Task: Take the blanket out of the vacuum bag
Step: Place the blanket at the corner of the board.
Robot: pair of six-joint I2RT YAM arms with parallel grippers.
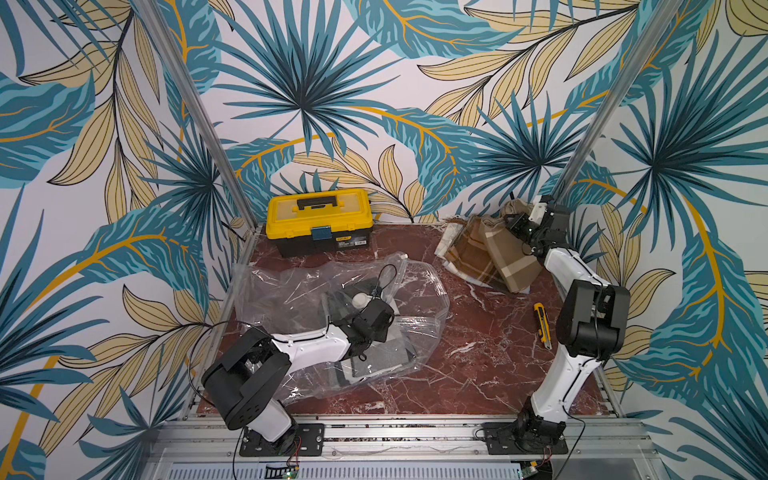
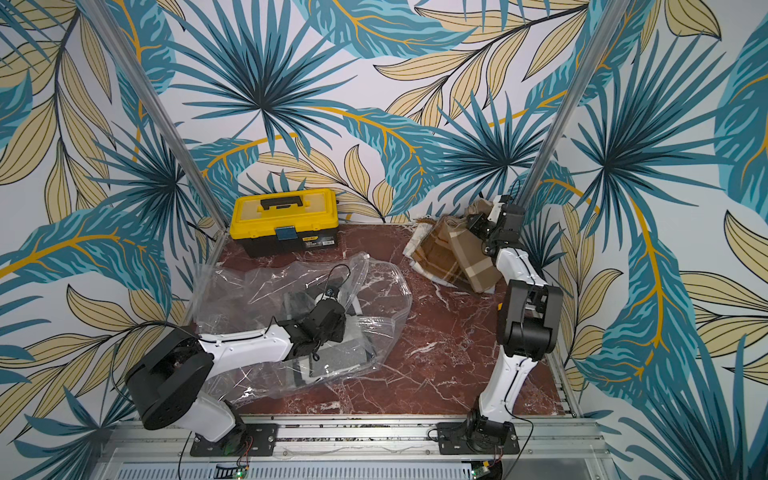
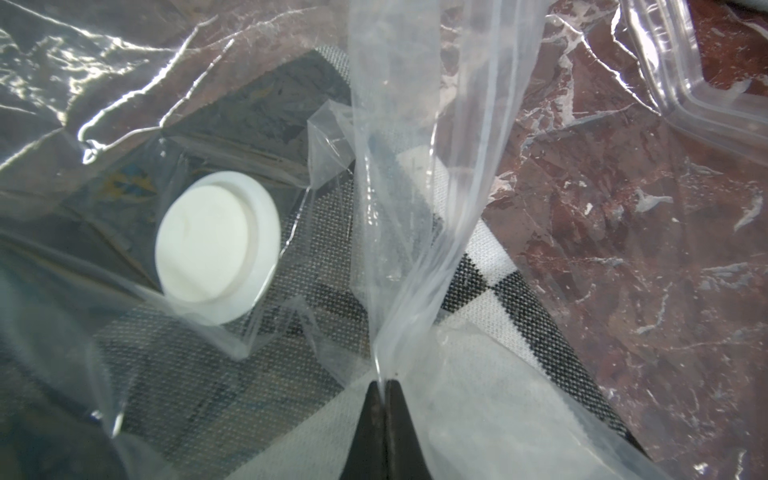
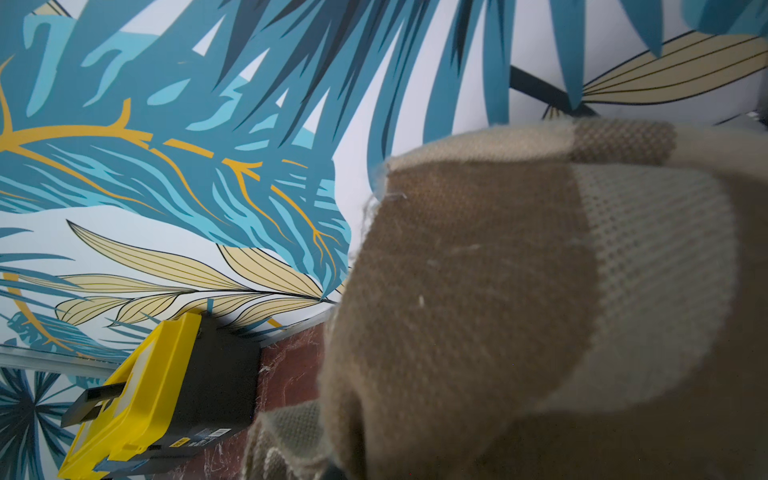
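Observation:
The blanket's folds lie on other folded blankets below the raised edge. My right gripper will next move toward the toolbox, come down over the folds and let go of the edge.
The vacuum bag [image 1: 291, 291] [image 2: 249, 291] lies crumpled on the left half of the marble table, its round white valve [image 3: 216, 249] facing up. A grey, black and white checked cloth [image 1: 382, 357] [image 3: 478, 374] shows inside it. My left gripper [image 3: 384, 380] is shut on a pinched fold of the bag's clear plastic, just beside the valve. A brown and beige plaid blanket [image 1: 490, 257] [image 2: 453, 257] lies outside the bag at the back right corner. My right gripper [image 1: 512, 226] is shut on its raised edge. The blanket [image 4: 478, 291] hides the fingertips in the right wrist view.
A yellow and black toolbox [image 1: 318, 220] [image 4: 137, 395] stands against the back wall. A yellow utility knife [image 1: 542, 324] lies beside the right arm. The bag's zip-seal edge [image 3: 681, 95] lies toward the table's middle. Walls close in the table on three sides.

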